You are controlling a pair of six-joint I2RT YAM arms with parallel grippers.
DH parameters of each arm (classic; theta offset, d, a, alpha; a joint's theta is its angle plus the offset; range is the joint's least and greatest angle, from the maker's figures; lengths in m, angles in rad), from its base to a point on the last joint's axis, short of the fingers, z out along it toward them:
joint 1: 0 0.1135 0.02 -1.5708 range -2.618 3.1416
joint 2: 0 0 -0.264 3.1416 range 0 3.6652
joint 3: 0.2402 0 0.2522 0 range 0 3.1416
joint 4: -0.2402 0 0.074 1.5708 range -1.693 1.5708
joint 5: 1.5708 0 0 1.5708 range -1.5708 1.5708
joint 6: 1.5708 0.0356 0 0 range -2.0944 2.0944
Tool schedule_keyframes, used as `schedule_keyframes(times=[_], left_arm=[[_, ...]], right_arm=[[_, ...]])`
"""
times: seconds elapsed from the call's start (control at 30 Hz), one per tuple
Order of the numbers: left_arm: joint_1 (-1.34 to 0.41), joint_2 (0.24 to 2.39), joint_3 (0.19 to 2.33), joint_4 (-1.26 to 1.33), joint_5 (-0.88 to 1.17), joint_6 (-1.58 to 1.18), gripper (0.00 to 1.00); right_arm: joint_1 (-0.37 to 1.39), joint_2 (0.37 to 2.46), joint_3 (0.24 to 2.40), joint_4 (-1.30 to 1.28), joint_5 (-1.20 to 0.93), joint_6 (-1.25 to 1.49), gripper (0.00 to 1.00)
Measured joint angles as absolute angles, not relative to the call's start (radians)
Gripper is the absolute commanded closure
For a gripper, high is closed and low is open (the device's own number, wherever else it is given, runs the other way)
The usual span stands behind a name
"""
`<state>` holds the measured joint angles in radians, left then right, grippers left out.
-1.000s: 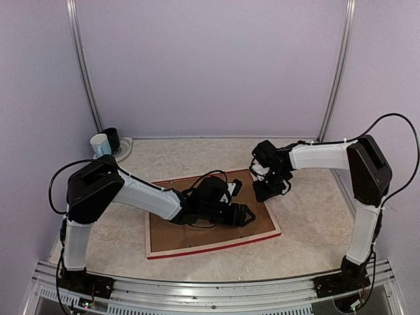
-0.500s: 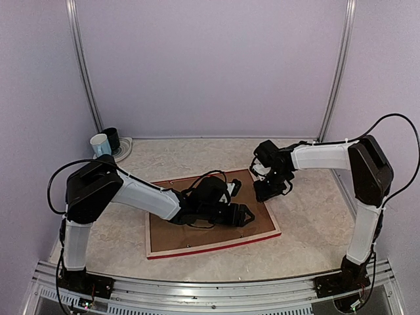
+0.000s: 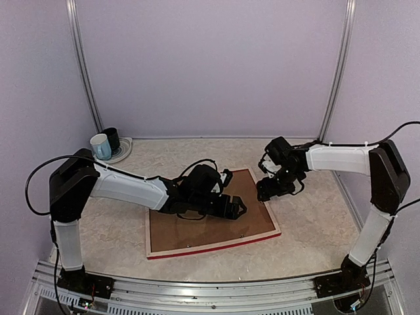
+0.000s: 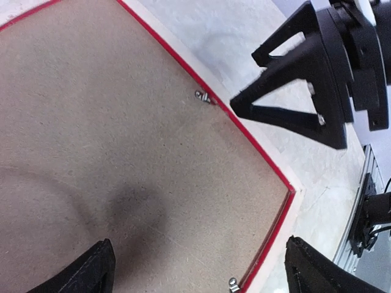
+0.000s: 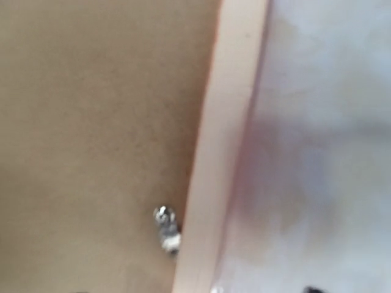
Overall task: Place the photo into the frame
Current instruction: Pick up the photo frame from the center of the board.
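Note:
I should next turn my left gripper, pull it back and lower its open fingers astride the frame's near side, as that side is below and back of it.
The frame lies face down in the middle of the table, with a red lip and pale wood sides. A plain brown backing board fills its opening, and small metal tabs sit along the inner edge. The photo is hidden. My left gripper hovers over the board's right half, open, with nothing between its fingers. My right gripper hangs at the frame's right edge, open and empty, and the left wrist view shows it too. In the right wrist view, blurred, a tab lies beside the pale side.
A light blue mug and a dark mug stand on a plate at the back left corner. Metal rails run along the near table edge. Purple walls close in the back and both sides.
Both grippers have opened wider. The left arm has risen a little and its gripper has shifted slightly back over the board. The right gripper has drifted a little to the right.

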<state>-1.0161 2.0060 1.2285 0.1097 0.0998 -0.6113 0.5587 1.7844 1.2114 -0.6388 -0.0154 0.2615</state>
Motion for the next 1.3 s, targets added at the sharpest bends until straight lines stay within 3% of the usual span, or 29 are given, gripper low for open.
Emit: schedule_keyframes(times=[0.1,0.37,0.77,1.07,1.3], left_arm=[[-1.016,1.921,1.221,0.059,0.065,-0.553,0.01],[-1.069,1.694,1.14,-0.024,-0.041,-0.357,0.01],[-1.235,1.675,1.071,-0.123,-0.088,-0.013,0.01],[-1.27,1.843,1.09,-0.161,-0.115,0.112,0.11],[-1.267,1.913,1.124,-0.172,-0.133,0.165,0.26]], right_arm=[[0.557,1.678,1.173,-0.63,-0.015,0.277,0.01],[0.554,1.432,1.013,-0.569,-0.023,0.298,0.01],[0.553,1.119,0.721,-0.436,-0.027,0.364,0.01],[0.553,0.981,0.626,-0.354,-0.041,0.389,0.01],[0.553,1.0,0.589,-0.322,-0.056,0.398,0.01]])
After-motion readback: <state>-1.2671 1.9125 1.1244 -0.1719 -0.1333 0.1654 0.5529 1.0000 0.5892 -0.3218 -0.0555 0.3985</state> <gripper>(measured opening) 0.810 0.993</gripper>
